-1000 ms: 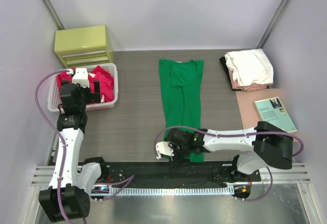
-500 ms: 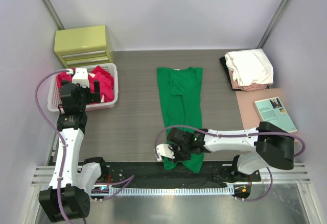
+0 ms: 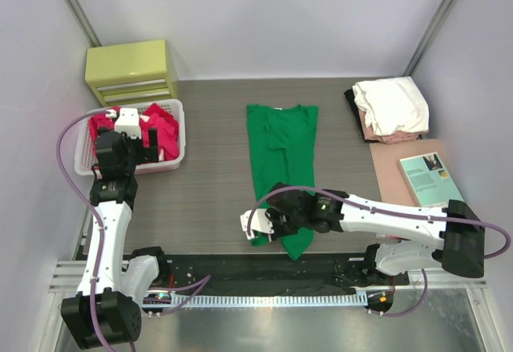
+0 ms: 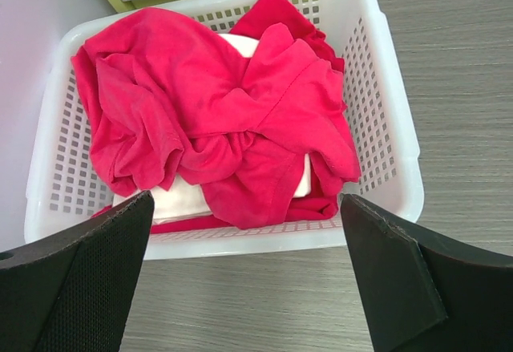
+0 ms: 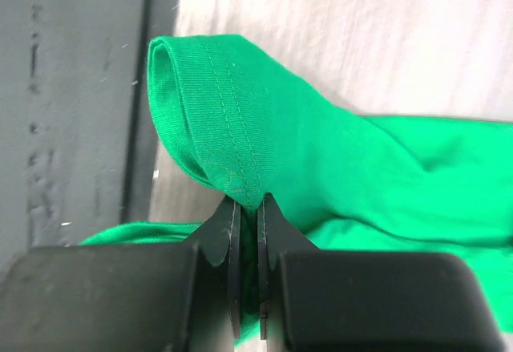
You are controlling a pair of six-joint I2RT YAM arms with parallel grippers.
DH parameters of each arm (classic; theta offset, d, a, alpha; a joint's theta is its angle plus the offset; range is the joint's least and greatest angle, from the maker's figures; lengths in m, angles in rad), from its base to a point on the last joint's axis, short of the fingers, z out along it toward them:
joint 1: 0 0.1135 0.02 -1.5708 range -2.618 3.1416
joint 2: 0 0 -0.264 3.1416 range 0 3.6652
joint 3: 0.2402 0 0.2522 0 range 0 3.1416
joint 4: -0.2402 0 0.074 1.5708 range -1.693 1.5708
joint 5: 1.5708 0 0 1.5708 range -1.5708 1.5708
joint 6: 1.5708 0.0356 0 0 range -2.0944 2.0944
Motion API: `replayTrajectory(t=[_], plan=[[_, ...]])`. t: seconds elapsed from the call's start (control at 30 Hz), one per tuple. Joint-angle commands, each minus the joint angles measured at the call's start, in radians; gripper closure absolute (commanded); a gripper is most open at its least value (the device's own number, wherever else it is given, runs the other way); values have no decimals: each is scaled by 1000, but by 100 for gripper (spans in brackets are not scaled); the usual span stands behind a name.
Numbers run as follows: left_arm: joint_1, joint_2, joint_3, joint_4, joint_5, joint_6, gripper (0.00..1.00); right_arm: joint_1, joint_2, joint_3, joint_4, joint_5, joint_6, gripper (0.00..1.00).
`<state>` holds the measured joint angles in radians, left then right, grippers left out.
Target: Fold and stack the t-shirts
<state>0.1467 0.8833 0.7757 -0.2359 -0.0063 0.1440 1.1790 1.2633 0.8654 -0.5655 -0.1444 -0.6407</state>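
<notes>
I should next carry the near hem in my right gripper outward over the green t-shirt's chest (image 3: 281, 150) and release it there, since the cloth still lies stretched out lengthwise.
A bright green t-shirt (image 3: 282, 151) lies lengthwise in the middle of the table, neck toward the back. My right gripper (image 3: 276, 225) is shut on its near hem (image 5: 232, 127), and a fold of the green cloth (image 5: 337, 167) stands up out of the closed jaws. Red t-shirts (image 4: 224, 111) are heaped over something white (image 4: 180, 201) in the white basket (image 4: 393, 135). My left gripper (image 4: 247, 200) hangs above the basket's (image 3: 172, 159) near rim, open and holding nothing. At the back right sits a pile of folded t-shirts (image 3: 391, 105), white on top, with pale pink and black beneath.
A yellow-green drawer unit (image 3: 131, 71) stands behind the basket. On a tan mat (image 3: 393, 177) at the right lies a teal-covered book (image 3: 431, 177). A black rail (image 3: 240, 270) runs along the near edge.
My right gripper has shut on the green t-shirt's hem and carried it a little up and away from the near edge, bunching the shirt's lower end. The left arm has stayed put.
</notes>
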Motion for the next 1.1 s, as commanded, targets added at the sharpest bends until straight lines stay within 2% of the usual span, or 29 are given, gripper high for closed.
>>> replayTrajectory(t=[0.0, 0.2, 0.6, 0.83, 1.07], plan=[[10, 5, 4, 38, 31, 14, 0, -22, -12, 32, -8, 48, -57, 99], [10, -15, 8, 24, 34, 14, 0, -105, 38, 7, 35, 48, -140, 99], [8, -14, 0, 14, 54, 11, 0, -268, 119, 64, 99, -17, -246, 99], [8, -14, -12, 10, 58, 15, 0, -283, 116, 182, 41, -110, -223, 99], [8, -7, -23, 10, 75, 11, 0, -292, 151, 270, 9, -119, -235, 99]])
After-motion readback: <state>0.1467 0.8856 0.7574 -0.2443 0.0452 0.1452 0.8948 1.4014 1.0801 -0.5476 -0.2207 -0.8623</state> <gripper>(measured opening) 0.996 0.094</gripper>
